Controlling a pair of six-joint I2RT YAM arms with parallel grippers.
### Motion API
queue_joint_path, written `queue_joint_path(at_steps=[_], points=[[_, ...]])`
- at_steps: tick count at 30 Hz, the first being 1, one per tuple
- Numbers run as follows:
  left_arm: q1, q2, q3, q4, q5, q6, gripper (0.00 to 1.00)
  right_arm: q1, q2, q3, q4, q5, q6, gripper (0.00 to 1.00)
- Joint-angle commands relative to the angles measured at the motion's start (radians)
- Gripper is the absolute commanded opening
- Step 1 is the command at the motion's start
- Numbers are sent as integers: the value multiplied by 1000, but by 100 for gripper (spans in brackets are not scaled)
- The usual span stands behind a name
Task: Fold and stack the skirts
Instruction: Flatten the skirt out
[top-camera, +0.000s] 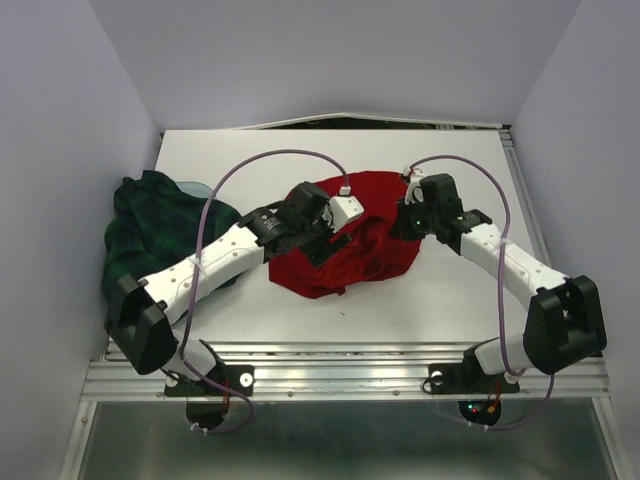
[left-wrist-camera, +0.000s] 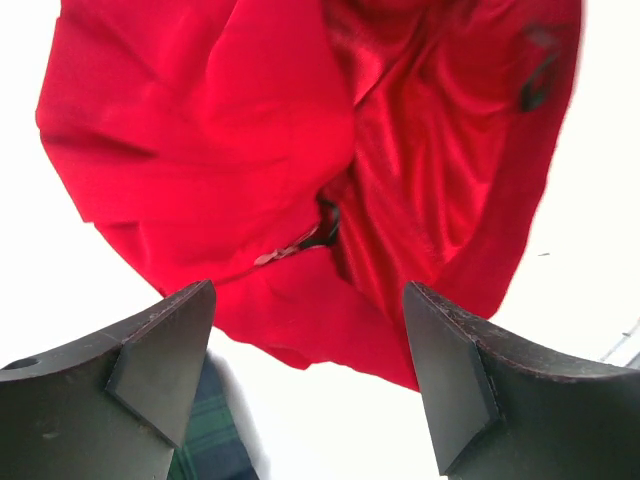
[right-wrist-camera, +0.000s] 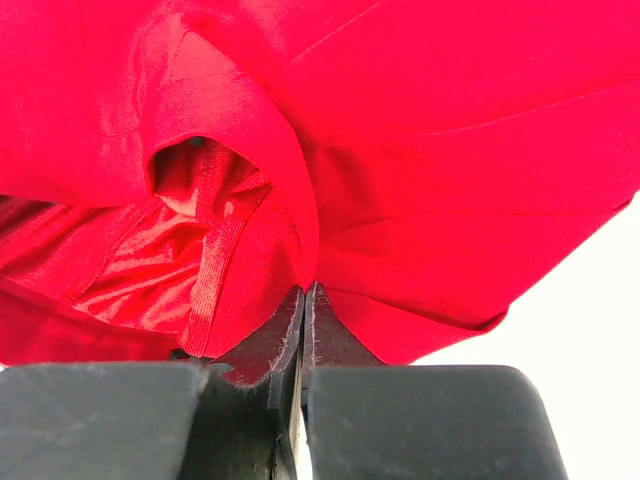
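My left gripper needs to go down next, toward the left in its wrist view, onto one end of the red skirt's opening (left-wrist-camera: 220, 282), because my right gripper is holding the other end of that opening.
The red skirt (top-camera: 350, 245) lies crumpled in the middle of the white table; it also fills the left wrist view (left-wrist-camera: 250, 150) and the right wrist view (right-wrist-camera: 450, 150). The plaid skirt (top-camera: 155, 225) lies bunched at the table's left edge, and a corner of it shows in the left wrist view (left-wrist-camera: 210, 440). My left gripper (top-camera: 325, 240) hovers over the red skirt's left part, jaws wide open and empty (left-wrist-camera: 310, 330). My right gripper (top-camera: 405, 220) is at the red skirt's right edge, jaws pressed together on a fold of the red cloth (right-wrist-camera: 305, 290).
Pale walls close in the table (top-camera: 450, 290) on the left, right and back. A metal rail (top-camera: 350, 375) runs along the near edge by the arm bases. Purple cables loop over both arms.
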Motion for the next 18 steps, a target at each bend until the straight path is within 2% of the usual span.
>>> queue_joint_path(at_steps=[1,6,9,12,13,14,15,17,18], points=[[-17,3,-27,50,-119,-38,86,7,-25,8,13,89,-26,1],[-38,58,-35,84,-214,-64,86,7,-27,5,16,110,-31,1],[-46,112,-18,70,-277,-79,81,7,-32,0,13,161,-49,1],[-40,146,-9,54,-332,-72,66,7,-42,0,-1,265,-68,1],[-28,150,-1,49,-339,-67,56,7,-47,-3,-2,311,-69,1],[-17,150,3,41,-343,-67,51,7,-50,-1,-5,329,-75,1],[-3,149,11,26,-345,-70,38,7,-55,0,-12,349,-78,1],[28,134,34,14,-346,-72,22,7,-62,3,-22,410,-89,1],[57,123,42,8,-354,-69,10,7,-65,8,-24,432,-100,1]])
